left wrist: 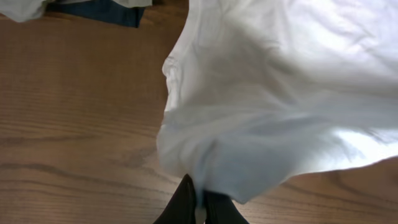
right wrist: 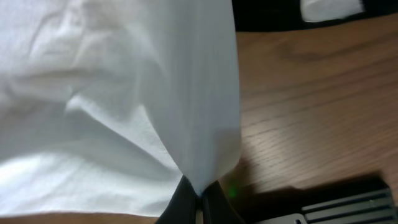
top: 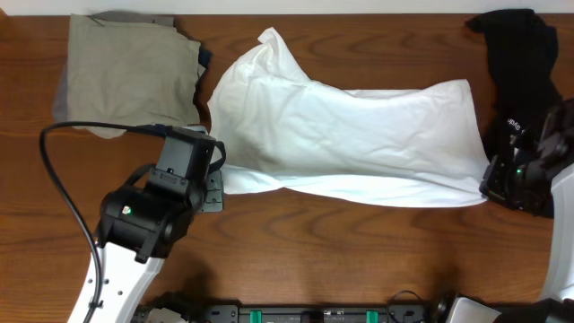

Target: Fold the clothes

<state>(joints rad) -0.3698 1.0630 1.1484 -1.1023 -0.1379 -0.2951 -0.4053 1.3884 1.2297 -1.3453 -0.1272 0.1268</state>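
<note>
My left gripper carries the pinched corner outward, lowers and releases it next. This is because the shirt's flat end by the khaki-tan garment lies outward of and below it.
The clothes, a white T-shirt (top: 345,139), lie stretched across the middle of the wooden table, with no graphic showing. My left gripper (top: 218,182) is shut on the shirt's near left corner. In the left wrist view the cloth (left wrist: 280,93) rises from between the dark fingers (left wrist: 184,202). My right gripper (top: 491,184) is shut on the shirt's near right corner. The right wrist view shows the fabric (right wrist: 124,93) pinched to a point between its fingers (right wrist: 181,202). Between the two grips the near hem hangs taut.
A khaki-tan folded garment (top: 130,72) sits at the back left, with a dark blue item (top: 204,56) under its right edge. A black garment (top: 516,54) lies at the back right. Black equipment (top: 314,312) runs along the table's near edge.
</note>
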